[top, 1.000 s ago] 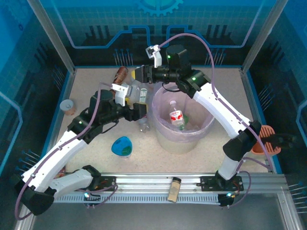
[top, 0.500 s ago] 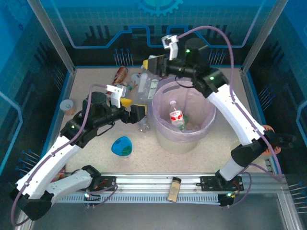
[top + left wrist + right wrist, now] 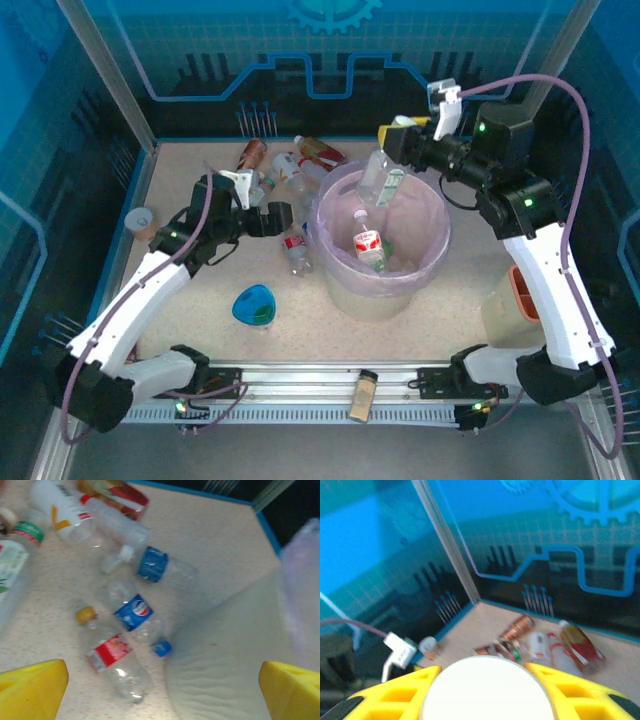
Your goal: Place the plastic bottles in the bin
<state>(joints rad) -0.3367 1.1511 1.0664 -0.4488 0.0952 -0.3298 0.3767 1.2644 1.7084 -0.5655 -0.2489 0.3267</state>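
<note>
My right gripper will next lower and release the clear bottle inside the bin, as the bin's opening (image 3: 392, 224) is below it.
My right gripper (image 3: 396, 140) is shut on a clear bottle with a green label (image 3: 381, 180), which hangs over the back of the bin (image 3: 432, 262). In the right wrist view the bottle's white round end (image 3: 487, 692) sits between the yellow fingers (image 3: 395, 697). A red-labelled bottle (image 3: 367, 241) lies inside the bin. My left gripper (image 3: 277, 216) is open and empty, low over the table left of the bin. Below it lie a red-labelled bottle with a yellow cap (image 3: 114, 656), a blue-labelled bottle (image 3: 136, 612) and another blue-labelled one (image 3: 156, 565). More bottles (image 3: 292, 170) lie at the back.
A blue teardrop dish (image 3: 255, 305) sits in front of the left arm. A tan paper cup (image 3: 143, 221) stands at the left edge. A small jar (image 3: 363, 395) rests on the front rail. An orange object (image 3: 526, 294) lies at the right, partly behind the right arm.
My right arm has lifted a bottle from the back pile and swung right with it, over the bin. My left gripper has pulled back to the left.
</note>
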